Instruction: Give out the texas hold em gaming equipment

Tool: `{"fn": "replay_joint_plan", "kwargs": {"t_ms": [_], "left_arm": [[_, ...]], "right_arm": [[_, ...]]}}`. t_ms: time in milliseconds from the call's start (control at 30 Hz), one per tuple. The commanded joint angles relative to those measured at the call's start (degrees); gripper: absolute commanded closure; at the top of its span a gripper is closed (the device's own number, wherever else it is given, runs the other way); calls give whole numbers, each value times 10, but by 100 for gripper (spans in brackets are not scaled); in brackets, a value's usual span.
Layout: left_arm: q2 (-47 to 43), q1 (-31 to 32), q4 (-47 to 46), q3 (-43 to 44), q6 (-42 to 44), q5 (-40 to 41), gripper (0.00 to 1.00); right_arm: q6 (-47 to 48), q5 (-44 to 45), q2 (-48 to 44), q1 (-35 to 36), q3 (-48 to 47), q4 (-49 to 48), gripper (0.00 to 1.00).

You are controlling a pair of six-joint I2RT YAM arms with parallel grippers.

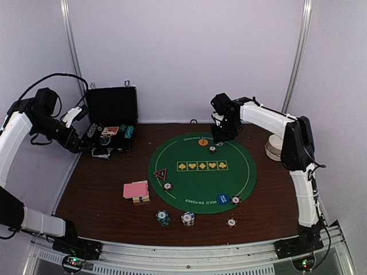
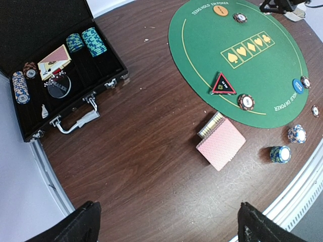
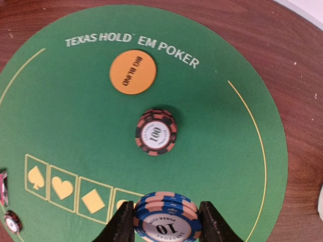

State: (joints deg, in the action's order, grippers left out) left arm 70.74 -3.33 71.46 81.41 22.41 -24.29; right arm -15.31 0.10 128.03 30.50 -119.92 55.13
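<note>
My right gripper needs to shift toward the right in the wrist view, then down to release the stack, as there is bare mat beside the red-black chip.
My right gripper (image 3: pixel 166 224) is shut on a small stack of blue-and-pink "10" poker chips (image 3: pixel 167 209), held above the far part of the green round mat (image 1: pixel 200 175). Just beyond it on the mat lie a red-black "100" chip (image 3: pixel 156 132) and the orange disc (image 3: pixel 132 71). My left gripper (image 2: pixel 170 224) hangs open over bare wood, empty, near the black case (image 1: pixel 112 109). The pink-backed cards (image 2: pixel 221 143), the black-red triangle marker (image 2: pixel 223 84), the blue disc (image 1: pixel 223 199) and two chip stacks (image 1: pixel 163 217) (image 1: pixel 187 218) lie toward the near side.
The open case holds teal chip stacks (image 2: pixel 91 41), a blue-orange stack (image 2: pixel 20 85) and cards (image 2: pixel 54 61). Single chips (image 1: pixel 167 185) (image 1: pixel 235 200) (image 1: pixel 231 222) sit around the mat's near edge. A white round object (image 1: pixel 275 148) stands at the right by the right arm.
</note>
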Motion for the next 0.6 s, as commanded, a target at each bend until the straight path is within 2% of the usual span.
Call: {"fn": "replay_joint_plan", "kwargs": {"t_ms": [0, 567], "left_arm": [[9, -4, -3, 17, 4, -7, 3], [14, -3, -3, 21, 3, -7, 2]], "right_arm": [[1, 1, 33, -29, -41, 1, 100], [-3, 1, 136, -71, -93, -13, 100]]}}
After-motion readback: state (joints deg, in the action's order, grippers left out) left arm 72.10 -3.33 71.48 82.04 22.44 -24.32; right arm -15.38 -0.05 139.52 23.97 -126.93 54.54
